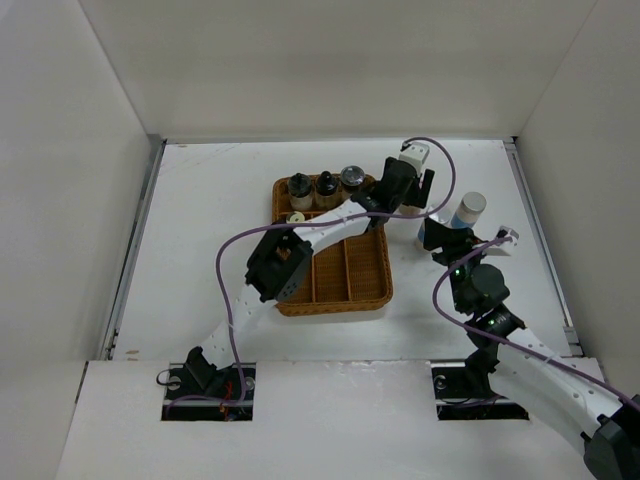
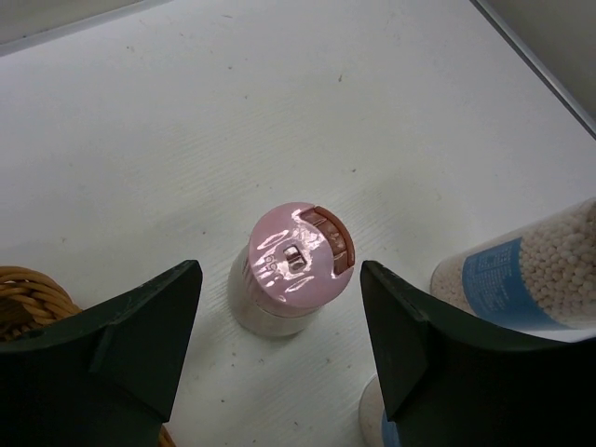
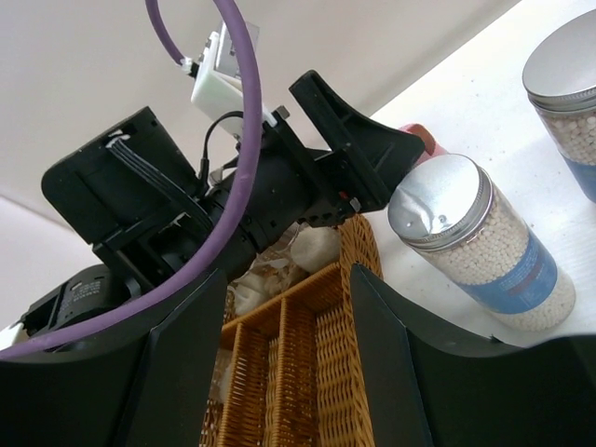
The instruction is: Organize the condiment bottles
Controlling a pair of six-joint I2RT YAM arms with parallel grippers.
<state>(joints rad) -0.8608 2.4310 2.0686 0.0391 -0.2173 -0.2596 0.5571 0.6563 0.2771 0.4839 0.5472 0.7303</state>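
Note:
The pink cap (image 2: 300, 256) is below the left gripper, in line with the gap between its open fingers, so the robot should lower the fingers around the cap and close them.
A pink-capped bottle (image 2: 296, 265) stands on the white table just right of the wicker tray. My left gripper (image 2: 279, 345) hangs open above it, a finger on either side and not touching; in the top view this gripper (image 1: 408, 192) hides the bottle. Two dark-capped bottles (image 1: 326, 185) and a silver-capped one stand in the tray's back row, with a cream yellow-capped one (image 1: 296, 217) in front of them. Two silver-capped bottles with blue bands (image 3: 475, 242) (image 3: 568, 84) stand right of the tray. My right gripper (image 3: 289, 363) is open and empty, high above the table near the nearer one, facing the tray.
The brown wicker divided tray (image 1: 345, 280) lies mid-table, and my left arm stretches diagonally over it. White walls close in the table on three sides. Purple cables loop off both arms. Bare table lies to the left of the tray and in front of it.

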